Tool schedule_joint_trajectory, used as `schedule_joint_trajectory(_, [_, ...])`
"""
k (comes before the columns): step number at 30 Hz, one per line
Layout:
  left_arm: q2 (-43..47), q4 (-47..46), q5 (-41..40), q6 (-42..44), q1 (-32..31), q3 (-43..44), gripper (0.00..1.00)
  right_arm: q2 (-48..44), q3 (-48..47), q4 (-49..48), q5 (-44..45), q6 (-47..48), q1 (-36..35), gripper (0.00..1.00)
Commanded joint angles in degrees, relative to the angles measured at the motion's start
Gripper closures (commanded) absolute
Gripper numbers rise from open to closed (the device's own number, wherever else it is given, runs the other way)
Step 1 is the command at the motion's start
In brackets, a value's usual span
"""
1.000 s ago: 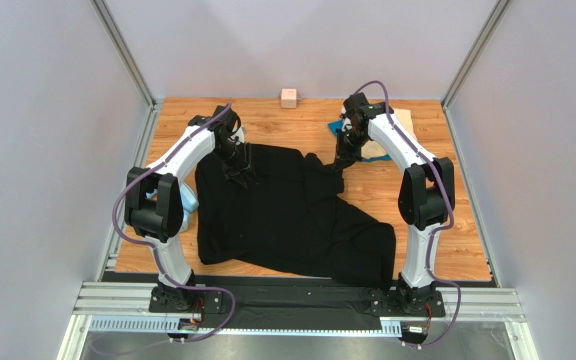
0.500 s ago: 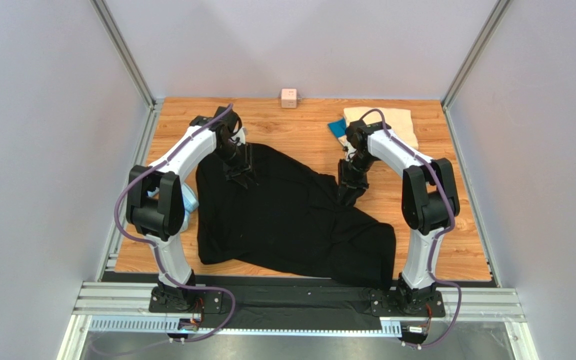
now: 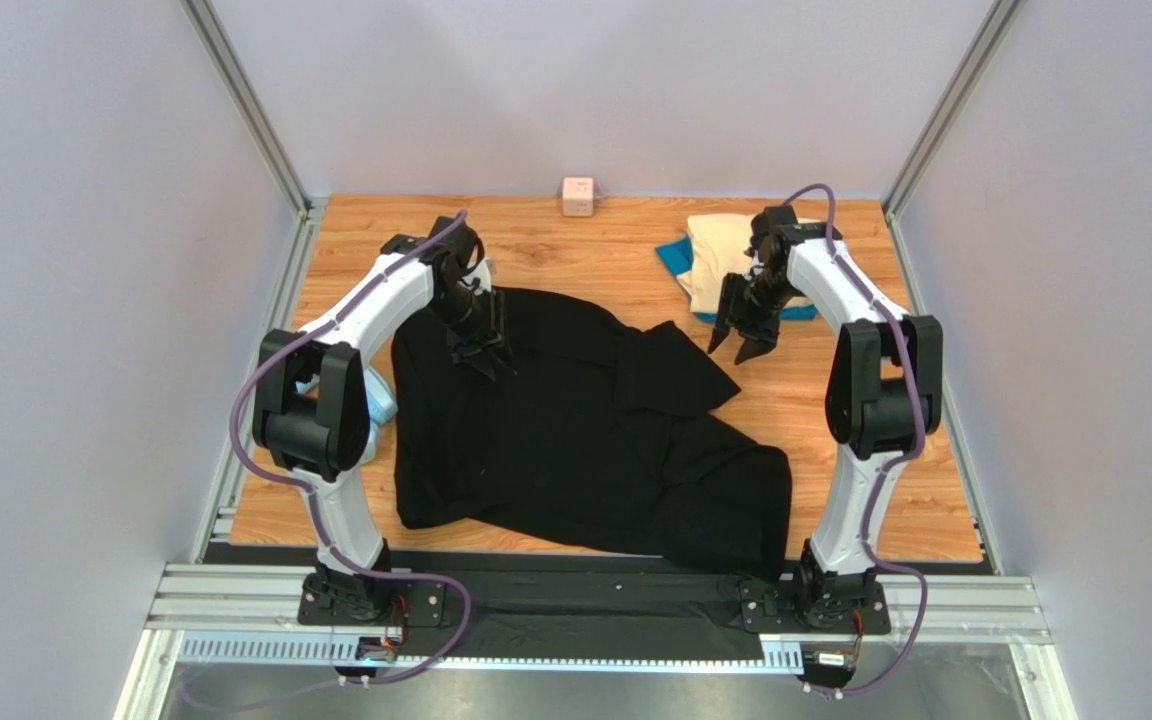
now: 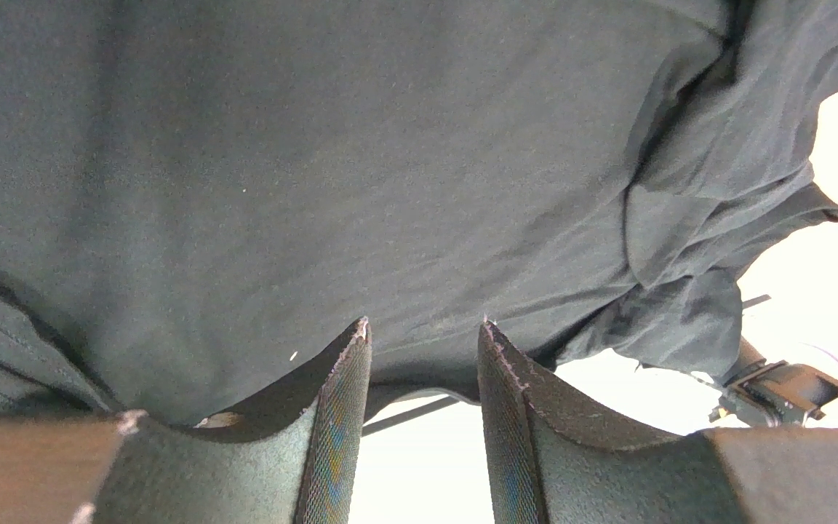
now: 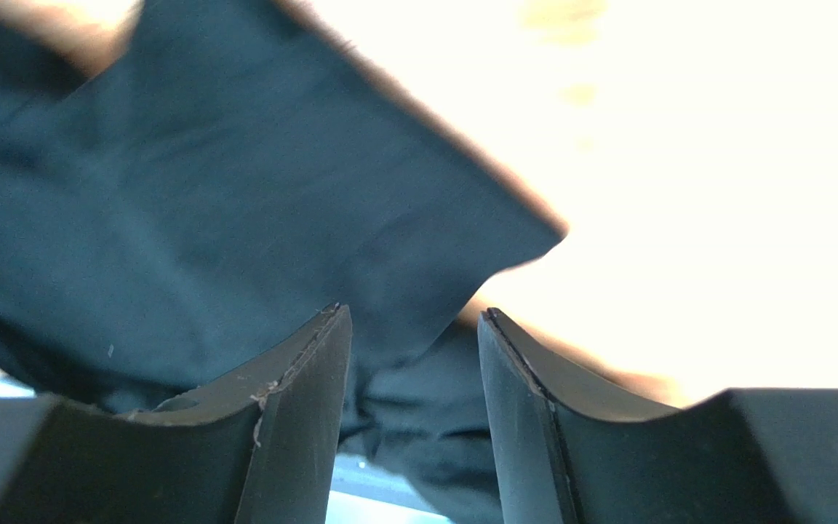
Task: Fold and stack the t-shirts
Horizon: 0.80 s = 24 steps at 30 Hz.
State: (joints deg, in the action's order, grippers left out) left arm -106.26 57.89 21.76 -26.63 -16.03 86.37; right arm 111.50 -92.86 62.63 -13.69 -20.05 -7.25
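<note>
The near corner of the sleeve's edge [image 3: 732, 392] [image 5: 538, 235] juts free over bare wood, so my right gripper lowers and draws back onto it next.
The black t-shirt [image 3: 582, 428] lies spread over the middle of the table, one sleeve [image 3: 680, 375] folded flat toward the right. It fills the left wrist view [image 4: 336, 164] and shows in the right wrist view [image 5: 227, 197]. My left gripper [image 3: 480, 348] [image 4: 421, 328] is open, its tips well above the shirt's upper left part, with no cloth between the fingers. My right gripper [image 3: 737, 338] [image 5: 410, 314] hangs open and empty above the wood, just right of the sleeve. Behind it at the back right lies the cream t-shirt [image 3: 725, 248] on top of the blue t-shirt [image 3: 672, 257].
A small pink cube [image 3: 578, 195] sits at the table's far edge. A bundled light-blue cloth [image 3: 379, 402] lies beside the left arm at the shirt's left edge. Bare wood [image 3: 868, 450] shows right of the black shirt. Grey walls close in both sides.
My right gripper was shut on the black shirt's sleeve; it has opened, let the sleeve drop flat, and moved right toward the cream shirt. The left arm has not moved.
</note>
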Motion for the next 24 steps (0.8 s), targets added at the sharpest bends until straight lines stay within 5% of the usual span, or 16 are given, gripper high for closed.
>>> schedule_joint_trajectory(1, [2.1, 0.3, 0.0, 1.1, -0.1, -0.8, 0.52, 6.4, -1.7, -3.0, 0.6, 0.5, 2.1, 0.48])
schedule_joint_trajectory(24, [2.0, 0.9, -0.7, 0.8, -0.1, -0.5, 0.53, 11.8, 4.6, -5.2, 5.0, 1.7, 0.2, 0.44])
